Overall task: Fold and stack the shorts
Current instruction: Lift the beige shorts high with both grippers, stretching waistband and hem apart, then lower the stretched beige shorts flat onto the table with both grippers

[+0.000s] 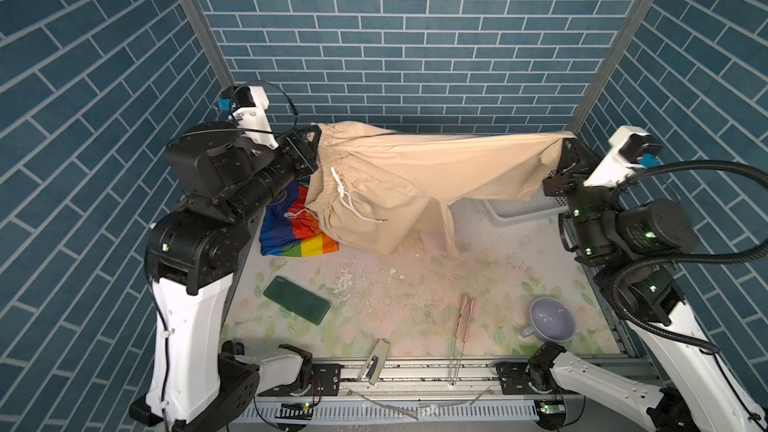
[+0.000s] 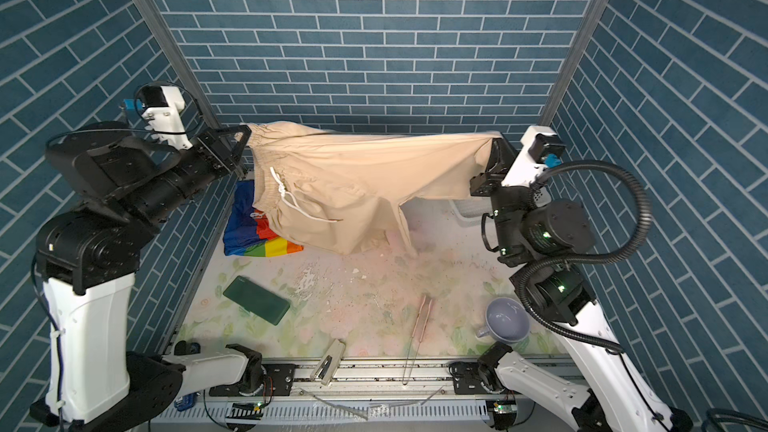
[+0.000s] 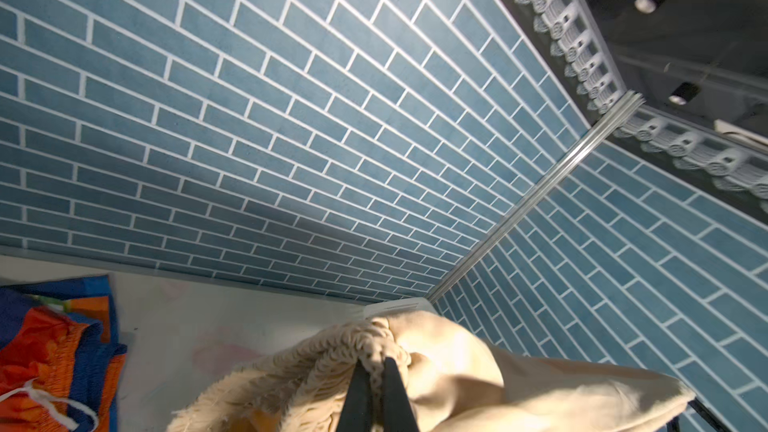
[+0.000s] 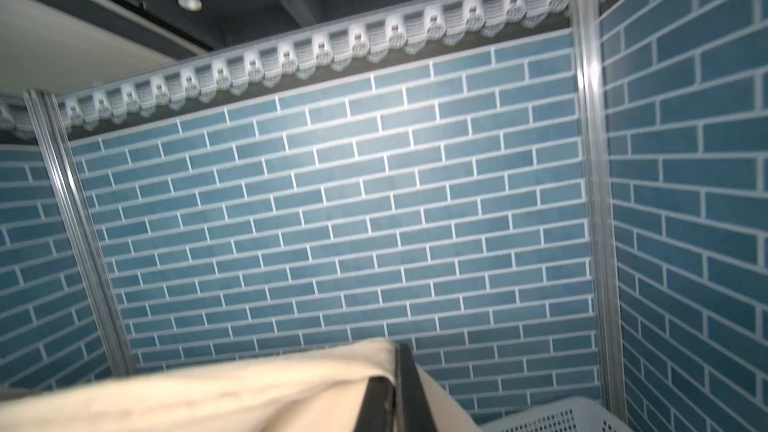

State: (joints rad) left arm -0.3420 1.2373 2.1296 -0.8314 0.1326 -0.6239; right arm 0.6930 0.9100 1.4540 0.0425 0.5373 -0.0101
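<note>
The beige shorts (image 1: 415, 172) hang stretched in midair, so my right gripper should next move the leg hem outward and down onto the tabletop beside the basket to let go.
The beige shorts (image 1: 415, 172) (image 2: 353, 176) hang stretched in the air between my two grippers, above the back of the table. My left gripper (image 1: 316, 141) (image 2: 246, 139) (image 3: 376, 363) is shut on the gathered waistband. My right gripper (image 1: 566, 147) (image 2: 495, 145) (image 4: 395, 363) is shut on a leg hem. The white drawstring (image 1: 345, 193) dangles in front. One leg droops down to the table. The rainbow-striped shorts (image 1: 291, 230) (image 2: 253, 230) (image 3: 45, 359) lie crumpled at the back left, partly hidden by the beige pair.
A white perforated basket (image 1: 519, 209) (image 4: 561, 421) stands at the back right under the held cloth. On the floral table top lie a dark green phone (image 1: 296, 300), a stapler (image 1: 374, 361), thin tongs (image 1: 463, 326) and a grey-blue cup (image 1: 550, 320).
</note>
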